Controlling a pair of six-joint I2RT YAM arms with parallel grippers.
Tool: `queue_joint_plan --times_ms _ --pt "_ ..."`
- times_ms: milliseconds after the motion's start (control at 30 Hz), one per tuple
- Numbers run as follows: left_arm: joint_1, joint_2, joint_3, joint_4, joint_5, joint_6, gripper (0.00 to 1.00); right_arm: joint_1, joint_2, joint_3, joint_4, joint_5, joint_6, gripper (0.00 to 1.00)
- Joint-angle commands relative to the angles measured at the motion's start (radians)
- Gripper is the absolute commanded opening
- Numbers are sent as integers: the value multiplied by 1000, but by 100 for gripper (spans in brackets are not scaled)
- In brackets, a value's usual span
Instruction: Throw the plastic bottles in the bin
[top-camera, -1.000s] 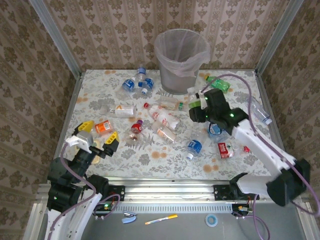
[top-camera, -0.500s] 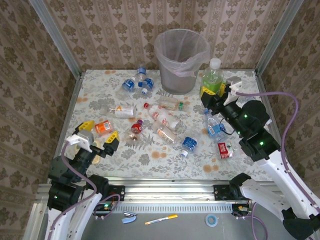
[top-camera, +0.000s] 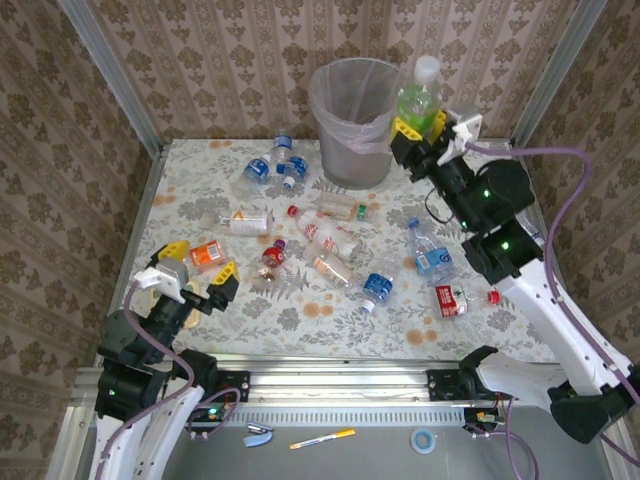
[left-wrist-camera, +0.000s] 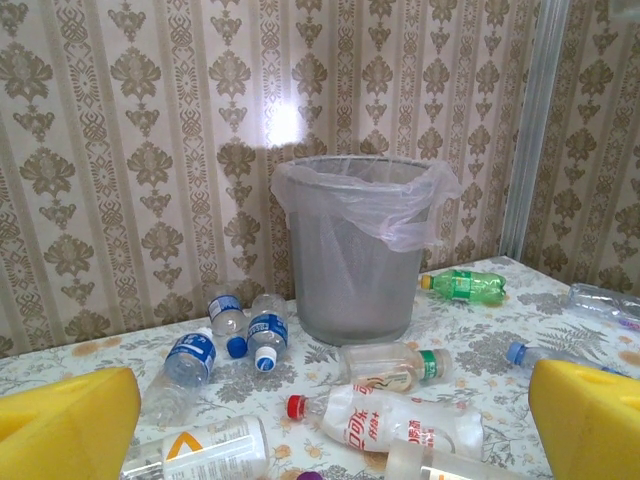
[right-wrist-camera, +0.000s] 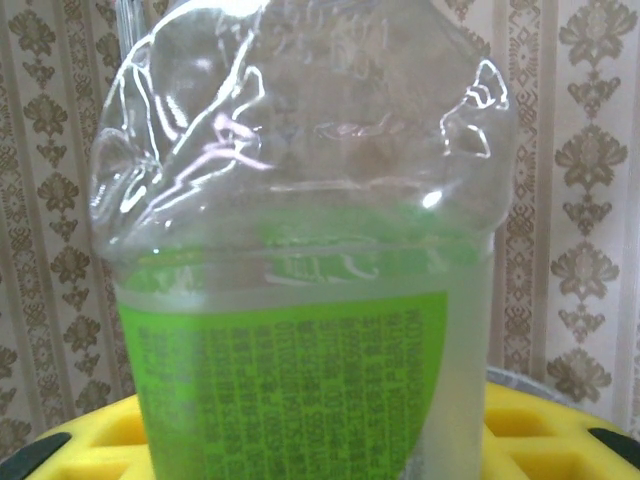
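The clear bottle swings outward and sideways over the bin's opening (top-camera: 352, 92) next for my right gripper to release, because it still hangs beside the bin's rim.
My right gripper (top-camera: 420, 125) is shut on a clear bottle with a lime-green label (top-camera: 417, 100) (right-wrist-camera: 290, 380). It holds the bottle upright, cap up, high by the right rim of the bin (top-camera: 362, 120). The bin is a grey wastebasket with a clear liner (left-wrist-camera: 355, 250). Several plastic bottles lie on the table: blue-labelled ones (top-camera: 256, 170) left of the bin, a red-capped one (left-wrist-camera: 390, 425) and a green one (left-wrist-camera: 465, 286). My left gripper (top-camera: 190, 278) (left-wrist-camera: 320, 435) stands open at the near left, its yellow fingers (left-wrist-camera: 65, 425) holding nothing.
More bottles (top-camera: 428, 255) lie mid-table (top-camera: 330, 240) and near my right arm. A crushed red-labelled one (top-camera: 450, 298) with a red cap (top-camera: 492, 297) is at the right. Patterned walls and metal posts (top-camera: 545, 70) close in the table.
My right arm has lifted the green-labelled bottle off the table and carried it up and back to the bin's right rim. The left arm has stayed still.
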Motion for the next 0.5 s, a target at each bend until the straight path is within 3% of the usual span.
queue_joint_plan --times_ms 0,133,267,333,367,467 --pt "11 8 -7 7 -14 -14 100 -30 97 123 -51 4 0 32" --pt "10 16 -6 8 -5 -13 100 -92 300 334 -210 -57 23 33" --pt "12 26 -5 5 25 -22 100 -164 627 721 -541 -142 103 37" --pt "12 33 -3 -5 24 -21 100 -187 782 897 -681 -174 140 61" --pt "12 35 -2 -7 19 -22 100 -195 862 1010 -768 -179 156 68" --pt "11 48 -1 -10 28 -24 100 -210 1018 1251 -968 -186 207 79"
